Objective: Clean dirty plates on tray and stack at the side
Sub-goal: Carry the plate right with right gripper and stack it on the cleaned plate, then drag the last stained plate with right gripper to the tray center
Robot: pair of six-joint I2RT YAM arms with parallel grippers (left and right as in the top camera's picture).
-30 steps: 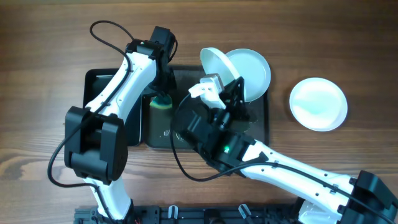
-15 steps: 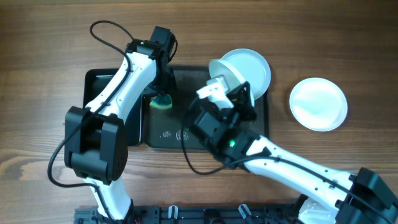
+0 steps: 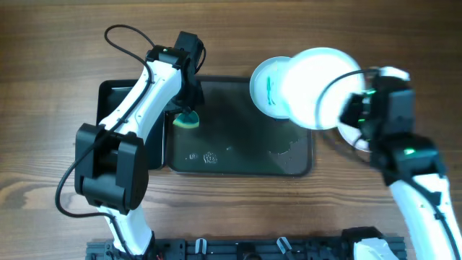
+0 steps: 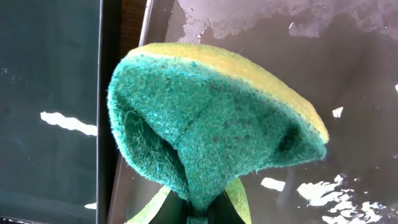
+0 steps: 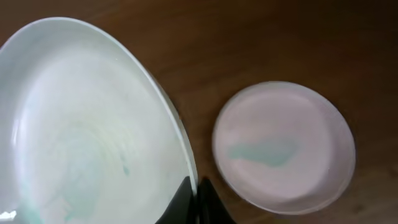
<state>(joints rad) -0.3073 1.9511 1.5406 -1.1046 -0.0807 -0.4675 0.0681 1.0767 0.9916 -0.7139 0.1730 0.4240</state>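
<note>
The pale plate already lies off the tray (image 3: 238, 137), so my right gripper will next carry its plate to the right in the overhead view and lower it onto that one.
My right gripper (image 5: 194, 194) is shut on the rim of a white plate (image 5: 81, 137) with faint teal traces and holds it in the air, tilted; the overhead view shows that plate (image 3: 317, 78) over the right end of the large dark tray (image 3: 238, 137). A second plate (image 3: 266, 85) with teal smears lies on the tray's far right corner, half hidden under it. A third pale plate (image 5: 283, 146) lies on the wood table to the right. My left gripper (image 4: 199, 208) is shut on a green and yellow sponge (image 4: 211, 124), also in the overhead view (image 3: 188, 119), at the tray's left edge.
A smaller black tray (image 3: 123, 108) adjoins the large tray on the left. Suds and wet streaks (image 3: 209, 155) lie on the large tray's floor. Bare wood table (image 3: 58, 58) surrounds both trays.
My right arm has swung from the tray's middle to the right, carrying the white plate up and toward the plate on the table. The left arm and sponge have stayed put.
</note>
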